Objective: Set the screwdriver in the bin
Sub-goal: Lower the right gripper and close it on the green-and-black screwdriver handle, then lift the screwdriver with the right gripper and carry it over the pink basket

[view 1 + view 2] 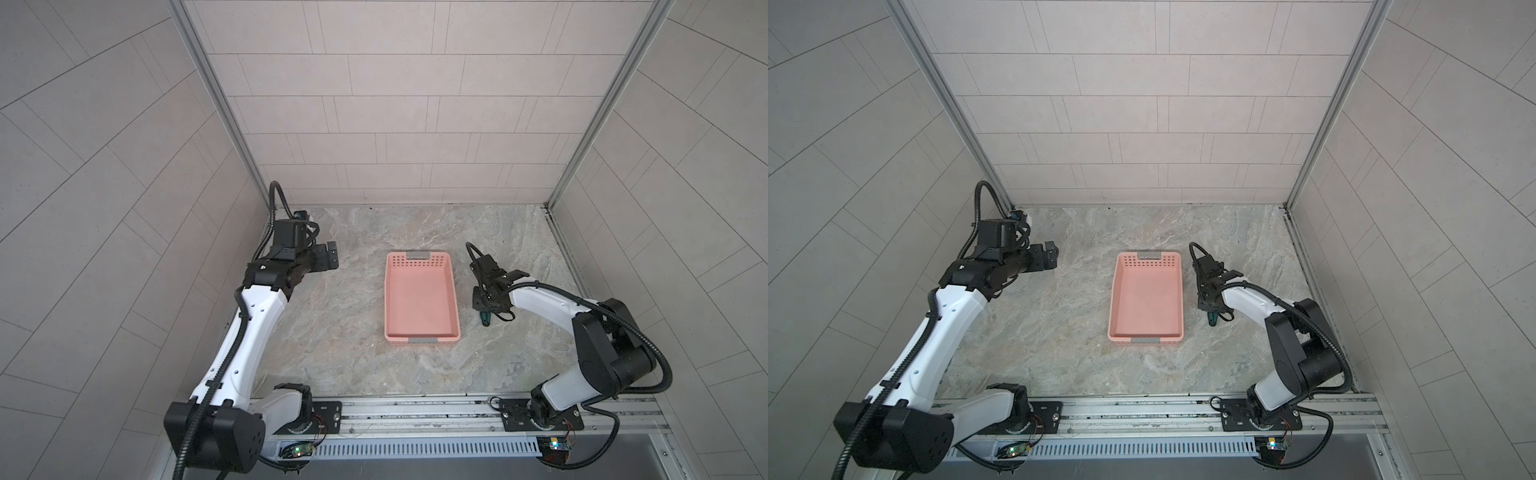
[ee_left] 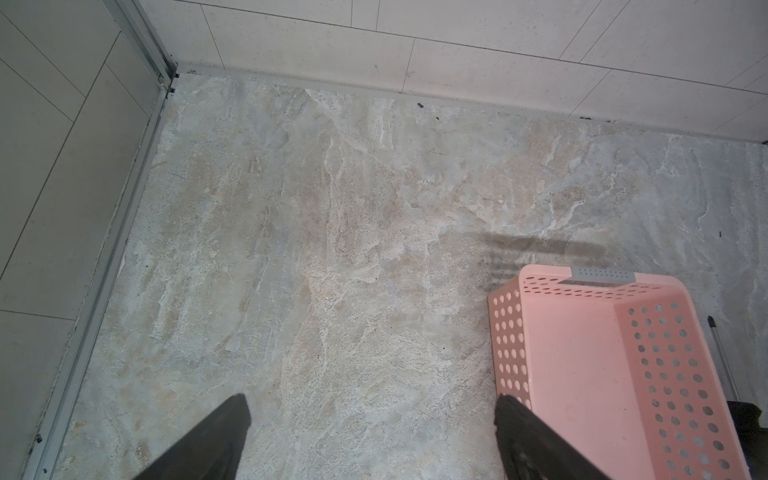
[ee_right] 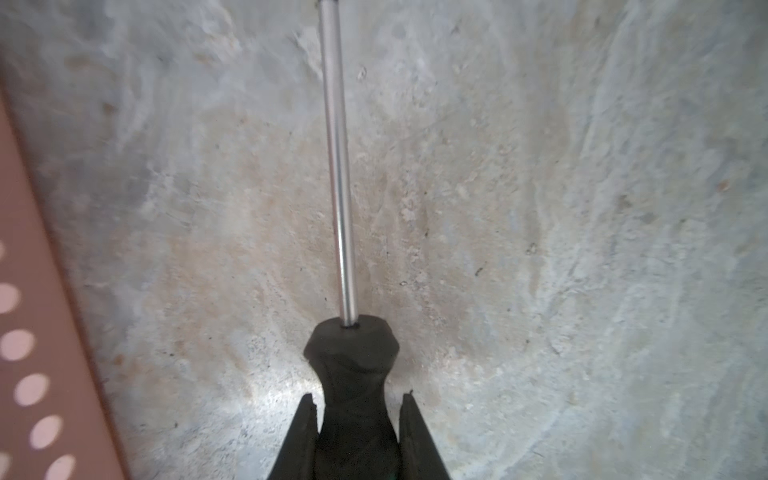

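Note:
The bin stands close beside my right gripper, so I next need to raise it over the bin's perforated side, then lower it to release the screwdriver [image 3: 337, 166] on the bin's bottom.
The salmon-pink bin [image 1: 419, 299] [image 1: 1144, 299] sits empty in the middle of the stone table; it also shows in the left wrist view [image 2: 582, 353]. Just right of the bin is the screwdriver [image 3: 337, 166], with my right gripper [image 3: 359, 399] shut on its dark handle. Its thin metal shaft points ahead, low over the table. In both top views only the green handle end [image 1: 485, 319] [image 1: 1212, 319] peeks out under the right gripper [image 1: 482, 307] [image 1: 1208, 308]. My left gripper [image 1: 330, 257] [image 1: 1050, 253] [image 2: 372, 405] hovers open and empty, left of the bin.
Tiled walls close in the table at the back and on both sides. A metal rail [image 1: 415, 409] carrying both arm bases runs along the front edge. The bin's perforated wall [image 3: 25, 374] stands close beside the right gripper.

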`<state>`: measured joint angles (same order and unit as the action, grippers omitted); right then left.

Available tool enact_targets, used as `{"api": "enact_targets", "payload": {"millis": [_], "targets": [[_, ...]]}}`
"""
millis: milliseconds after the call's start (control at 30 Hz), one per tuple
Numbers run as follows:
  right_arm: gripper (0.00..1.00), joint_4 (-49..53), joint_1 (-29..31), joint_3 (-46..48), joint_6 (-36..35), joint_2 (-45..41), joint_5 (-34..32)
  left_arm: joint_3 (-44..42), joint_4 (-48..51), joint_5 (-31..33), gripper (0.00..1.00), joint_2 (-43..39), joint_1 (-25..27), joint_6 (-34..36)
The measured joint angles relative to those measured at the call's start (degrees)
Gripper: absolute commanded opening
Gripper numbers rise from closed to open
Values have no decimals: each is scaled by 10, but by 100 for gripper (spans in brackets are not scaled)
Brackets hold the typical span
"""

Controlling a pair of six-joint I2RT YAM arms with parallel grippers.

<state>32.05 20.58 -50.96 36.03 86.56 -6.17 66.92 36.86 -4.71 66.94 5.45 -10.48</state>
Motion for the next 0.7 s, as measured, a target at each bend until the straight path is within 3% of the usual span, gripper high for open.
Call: {"api": "enact_targets", "payload": {"millis": [367,700], "targets": [[0,89,10,-86,-29,-94,-1,0,0,7,98,0,0,0],[0,97,158,-177,-22,-46,15,0,1,14,98,0,0,0]]}}
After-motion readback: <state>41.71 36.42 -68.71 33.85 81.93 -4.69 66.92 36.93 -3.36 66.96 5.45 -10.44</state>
